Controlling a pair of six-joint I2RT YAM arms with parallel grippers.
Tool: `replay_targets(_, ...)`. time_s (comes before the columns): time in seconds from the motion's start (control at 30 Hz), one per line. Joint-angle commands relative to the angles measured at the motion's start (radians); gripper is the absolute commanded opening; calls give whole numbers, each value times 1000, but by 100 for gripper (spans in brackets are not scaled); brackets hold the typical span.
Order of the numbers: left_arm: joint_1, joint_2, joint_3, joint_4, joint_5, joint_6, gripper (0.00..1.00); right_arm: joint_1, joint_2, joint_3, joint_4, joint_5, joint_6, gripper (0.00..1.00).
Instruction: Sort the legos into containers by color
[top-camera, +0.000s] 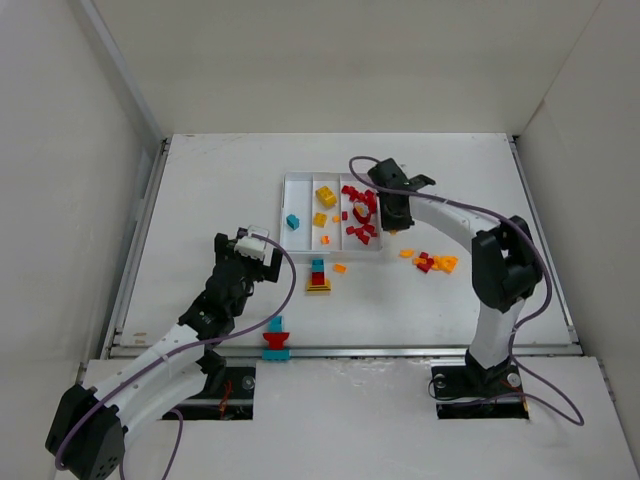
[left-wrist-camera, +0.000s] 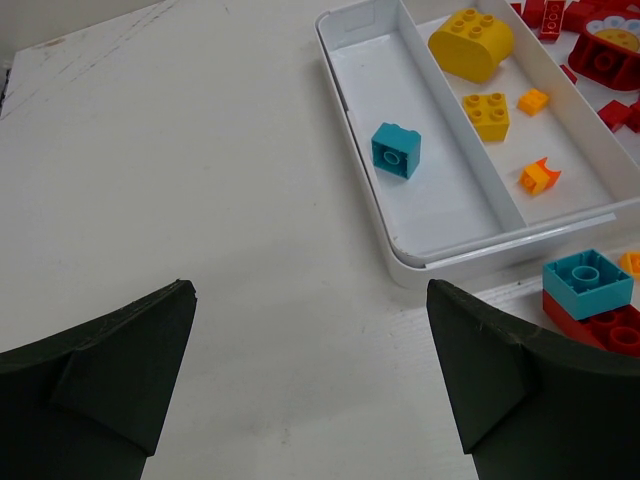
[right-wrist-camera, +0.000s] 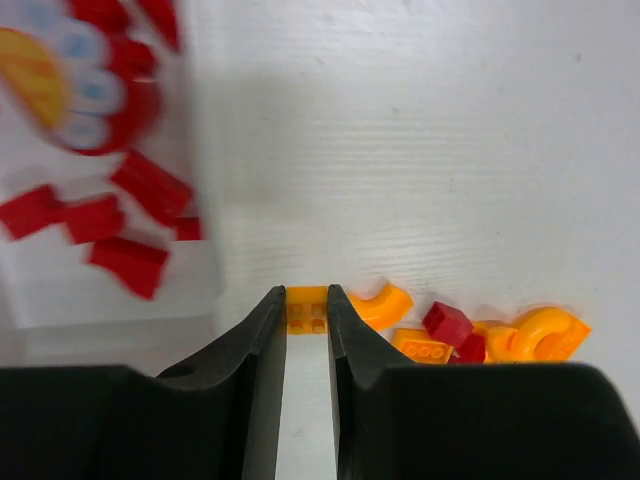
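Note:
The robot's right gripper should carry its brick to the left in the top view and let go of it over the middle compartment's near end (top-camera: 334, 242), because orange bricks are already there.
The white tray (top-camera: 300, 178) has three compartments: a teal brick (top-camera: 292, 221) in the left one, yellow and orange bricks (top-camera: 326, 197) in the middle one, several red bricks (top-camera: 360, 212) in the right one. My right gripper (top-camera: 393, 226) hangs just right of the tray. In the right wrist view it (right-wrist-camera: 306, 295) is shut on a small orange brick (right-wrist-camera: 307, 308). A loose pile of orange and red bricks (top-camera: 432, 262) lies to its right. My left gripper (left-wrist-camera: 310, 370) is open and empty over bare table, front left of the tray (left-wrist-camera: 400, 262).
A teal, red and yellow stack (top-camera: 318, 276) stands just in front of the tray, with a small orange brick (top-camera: 340, 267) beside it. A red and teal clump (top-camera: 276, 340) sits at the table's front edge. White walls enclose the table.

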Motion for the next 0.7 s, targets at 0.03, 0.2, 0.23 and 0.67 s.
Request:
replay_targets(0.03, -6, -4, 5, 37, 2, 5, 100, 135, -20, 148, 30, 44, -22, 0)
replay_targets(0.2, -6, -4, 5, 37, 2, 5, 100, 215, 110, 281, 40, -39, -69, 0)
replay_targets(0.23, -6, -4, -4, 37, 2, 5, 100, 215, 144, 313, 40, -52, -69, 0)
replay_targets(0.67, -6, -13, -13, 57, 11, 14, 100, 235, 239, 381, 80, -191, -162, 6)
